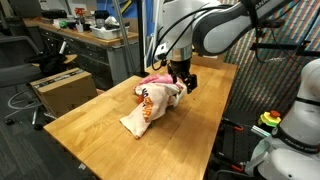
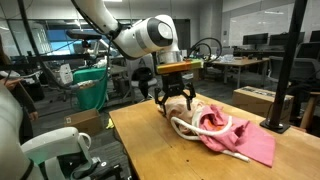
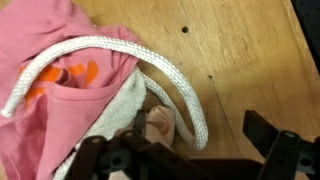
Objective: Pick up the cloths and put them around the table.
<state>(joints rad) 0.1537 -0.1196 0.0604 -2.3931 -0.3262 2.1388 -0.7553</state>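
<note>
Next, my gripper lowers onto the white cord's bend at the heap's end beside bare wood, then closes on that bend.
The cloths lie in one heap on the table (image 1: 100,132). On top is a cream piece with orange print (image 1: 148,108), with a pink piece (image 1: 156,78) behind it. In an exterior view the pink cloth (image 2: 255,142) spreads toward the table edge, and a white ring of cord (image 2: 192,128) lies on the heap. My gripper (image 1: 184,88) (image 2: 177,105) hangs open just over the heap's end. The wrist view shows the pink cloth (image 3: 40,40), orange print (image 3: 62,75), a white cloth (image 3: 122,105) and the cord (image 3: 150,62). My gripper (image 3: 190,150) straddles the cord's loop, holding nothing.
A cluttered darker workbench (image 1: 90,38) and a cardboard box (image 1: 62,92) stand beyond the table. A green-draped table (image 2: 90,85) sits behind my arm. My arm's white base (image 1: 298,115) stands at the table's side. Bare wood (image 3: 240,50) surrounds the heap.
</note>
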